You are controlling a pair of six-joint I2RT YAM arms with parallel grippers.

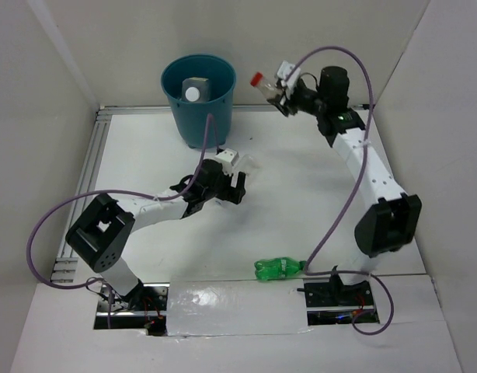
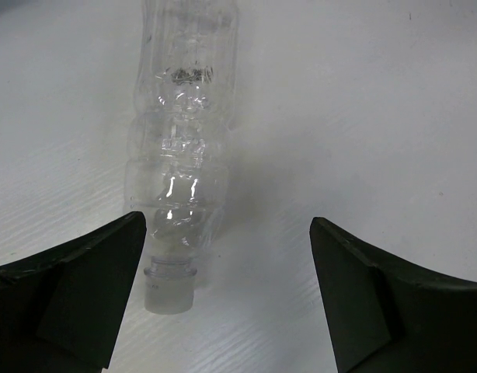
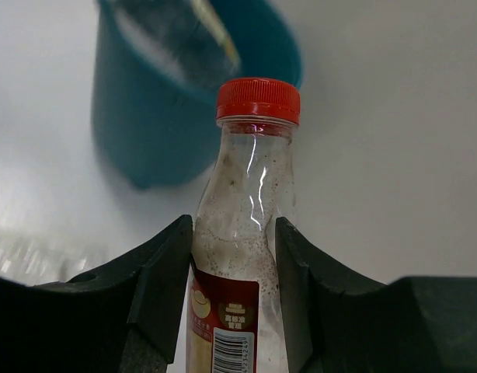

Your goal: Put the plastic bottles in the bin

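Next, my right gripper carries the red-capped bottle outward and left in the top view over the bin's opening (image 1: 215,76) (image 3: 258,47), then releases it, since it hangs outside the bin's rim.
The teal bin (image 1: 198,109) stands at the back of the table with a grey, boxy white-capped container (image 1: 194,91) inside. My right gripper (image 1: 282,95) is shut on a red-capped bottle (image 1: 263,84) and holds it in the air, just right of the bin's rim. In the right wrist view the bottle (image 3: 250,194) sits between the fingers (image 3: 165,280), with the bin (image 3: 145,124) behind it. My left gripper (image 1: 223,190) is open, low over the table. A clear bottle (image 2: 180,155) lies before it, cap end by the left finger (image 2: 91,287). A green bottle (image 1: 280,269) lies near the front edge.
White walls close in the table on the left, back and right. A metal rail (image 1: 87,179) runs along the table's left edge. Purple cables (image 1: 44,225) loop from both arms.
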